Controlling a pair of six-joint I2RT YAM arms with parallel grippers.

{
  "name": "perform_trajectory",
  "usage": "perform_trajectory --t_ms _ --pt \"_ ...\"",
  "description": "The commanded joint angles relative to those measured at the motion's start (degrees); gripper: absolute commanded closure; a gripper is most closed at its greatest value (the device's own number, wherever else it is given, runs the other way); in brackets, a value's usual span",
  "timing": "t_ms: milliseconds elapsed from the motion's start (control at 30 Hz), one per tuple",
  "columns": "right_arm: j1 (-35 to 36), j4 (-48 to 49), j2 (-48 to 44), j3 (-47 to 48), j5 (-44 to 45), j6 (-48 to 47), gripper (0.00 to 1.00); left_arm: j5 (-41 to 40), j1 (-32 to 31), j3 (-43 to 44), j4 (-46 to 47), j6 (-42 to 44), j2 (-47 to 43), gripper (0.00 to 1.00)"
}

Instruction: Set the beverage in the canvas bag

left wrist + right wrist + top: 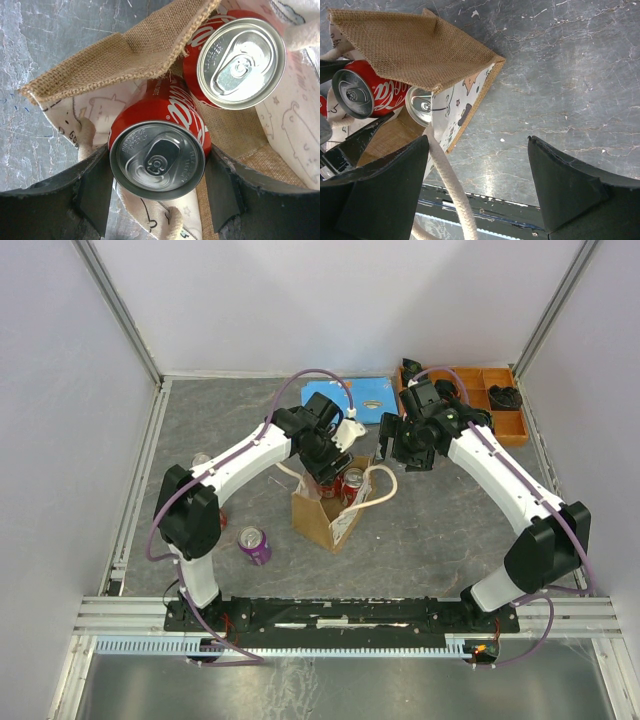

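Note:
I should lower the red can that my left gripper holds into the free space below and release it. The bag's bare bottom (332,506) (223,122) is there, beside the second can.
The tan canvas bag (322,515) stands open at the table's middle, its cream rope handle (385,485) hanging to the right. My left gripper (328,470) is over the bag's mouth, shut on a red Coca-Cola can (157,150) held upright inside the opening (125,50). A second red can (240,62) stands inside the bag beside it. My right gripper (405,445) is open just right of the bag (415,50), apart from it. The rope handle (447,185) runs between its jaws (477,190), close to the left finger (385,195). Both cans show in the right wrist view (355,92).
A purple can (254,545) stands upright on the table left of the bag, near the left arm's base. An orange compartment tray (480,395) sits at the back right, a blue flat object (350,395) at the back middle. Metal rails (135,490) edge the table.

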Motion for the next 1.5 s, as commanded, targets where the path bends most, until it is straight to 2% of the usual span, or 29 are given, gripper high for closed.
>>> perform_trajectory --t_ms 0,367,533,633,733,933,1033,1167,1200,1467 --pt "0.25 0.23 0.65 2.56 0.36 -0.29 0.12 1.91 -0.95 4.14 6.67 -3.49 -0.01 0.97" --pt "0.22 0.05 1.17 2.62 0.00 -0.65 0.12 2.48 -2.10 -0.55 9.31 -4.87 1.09 0.97" --pt "0.20 0.14 0.78 2.06 0.00 -0.57 0.12 2.33 -2.28 -3.22 10.34 -5.60 1.02 0.87" --pt "0.25 0.22 0.58 1.70 -0.04 -0.57 0.12 2.23 -2.46 -3.59 9.84 -5.44 0.94 0.75" --pt "0.25 0.32 0.46 1.58 -0.17 -0.50 0.12 2.13 -2.55 -3.76 9.41 -5.31 0.75 0.66" --pt "0.23 0.40 0.32 1.36 -0.43 -0.50 0.12 1.81 -2.64 -4.44 9.44 -5.91 0.20 0.63" --pt "0.25 0.78 0.05 0.73 -0.57 -0.24 0.12 1.17 -2.63 -5.88 11.57 -6.94 -0.85 0.68" --pt "0.20 1.03 -0.32 0.22 -0.79 0.01 0.12 -0.15 -2.63 -7.85 14.84 -7.78 -2.07 0.95" --pt "0.25 1.01 -0.33 0.25 -0.79 0.05 0.12 -0.44 -2.63 -8.30 15.58 -8.02 -2.34 0.97" --pt "0.26 0.52 -0.68 0.11 -0.53 0.06 0.12 -4.46 -2.63 -14.71 24.02 -9.53 -5.54 0.97"
